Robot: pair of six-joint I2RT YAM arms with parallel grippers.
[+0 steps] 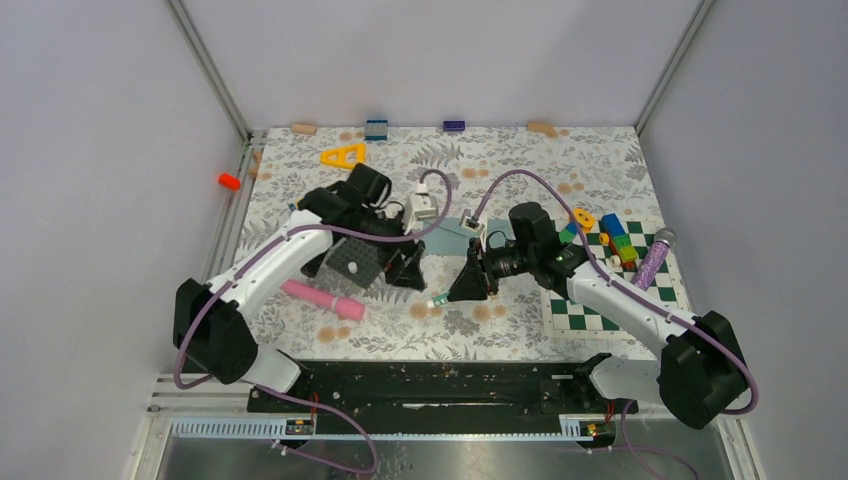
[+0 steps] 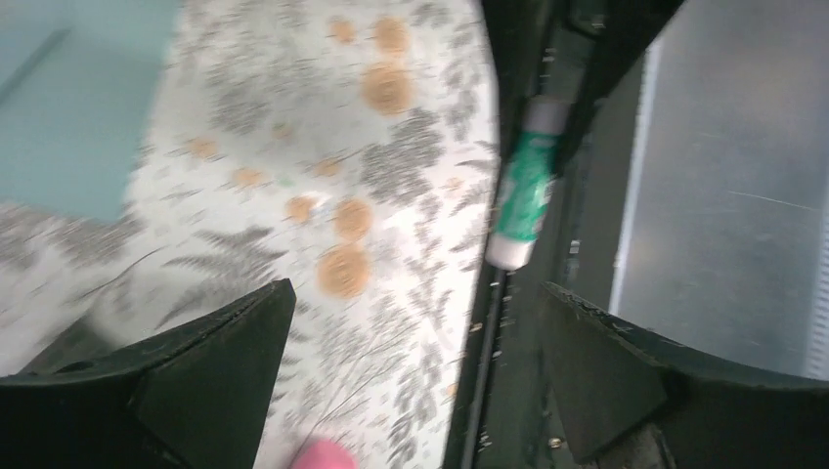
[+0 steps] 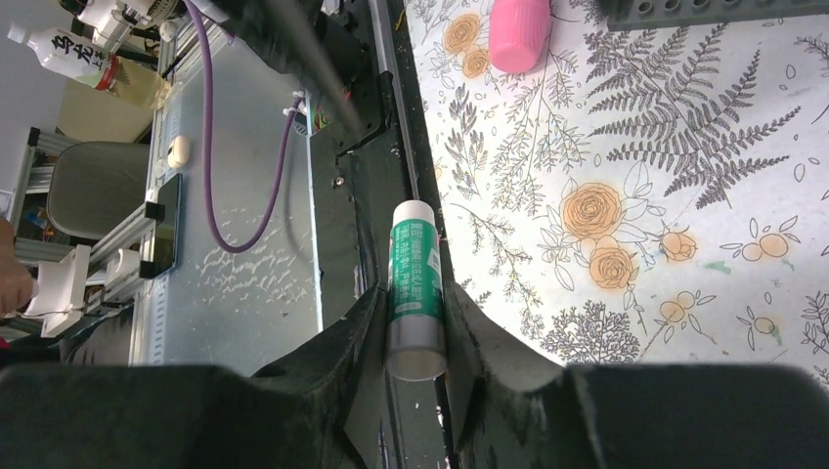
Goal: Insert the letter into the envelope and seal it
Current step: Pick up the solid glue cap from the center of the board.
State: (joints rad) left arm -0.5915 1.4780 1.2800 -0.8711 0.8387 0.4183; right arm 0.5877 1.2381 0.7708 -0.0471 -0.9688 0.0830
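My empty left gripper will next swing over the white cap on the studded plate and go down, because the cap stands below my left gripper and to its left in the top view.
The teal-grey envelope [image 1: 455, 234] lies flat between the two arms, mostly hidden by them; its corner shows at the upper left of the left wrist view [image 2: 59, 98]. The letter is out of view. My right gripper [image 1: 458, 288] [image 3: 415, 298] is shut on a green-and-white glue stick [image 1: 438, 300] [image 3: 414, 254] and holds it above the floral table cover. My left gripper [image 1: 408, 268] [image 2: 415, 362] stands wide open with nothing between its fingers. It sits just left of the glue stick [image 2: 523, 191].
A dark grey studded plate [image 1: 355, 262] and a pink cylinder [image 1: 322, 300] lie under the left arm. A checkerboard [image 1: 610, 305] with coloured bricks [image 1: 620, 240] and a purple cylinder [image 1: 655, 262] is at the right. A yellow triangle [image 1: 343, 155] and small blocks line the back edge.
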